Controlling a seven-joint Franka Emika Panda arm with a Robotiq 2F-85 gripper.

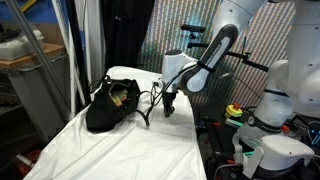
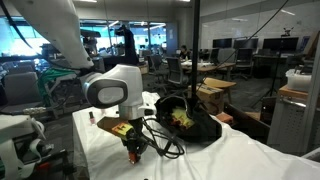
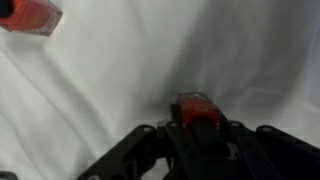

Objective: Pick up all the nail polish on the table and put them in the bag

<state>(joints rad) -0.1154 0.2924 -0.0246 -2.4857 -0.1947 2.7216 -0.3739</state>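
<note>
The yellowish-green inside of the black bag lies open. My gripper will next rise off the cloth, move outward over the black bag's opening [image 2: 180, 116], and go down there to let go of the orange-red bottle.
In the wrist view my gripper [image 3: 195, 128] is shut on a nail polish bottle [image 3: 193, 106], whose orange-red body shows between the dark fingers, low over the white cloth of the table [image 3: 120, 70]. A second nail polish bottle [image 3: 28, 14] stands upright on the cloth at the top left corner. Both exterior views show the gripper [image 1: 171, 104] [image 2: 133, 150] pointing down at the table [image 1: 130, 150] [image 2: 230, 160], beside the slumped black bag [image 1: 108, 108] [image 2: 190, 122], whose thin straps trail toward it. The bag's mouth shows a yellowish-green inside.
Dark cables and the bag's strap loops [image 2: 165, 140] lie on the cloth close to the gripper. A white robot base [image 1: 275, 140] and clutter stand off the table's end. A tiny reddish object [image 2: 89, 117] sits near the table's far edge.
</note>
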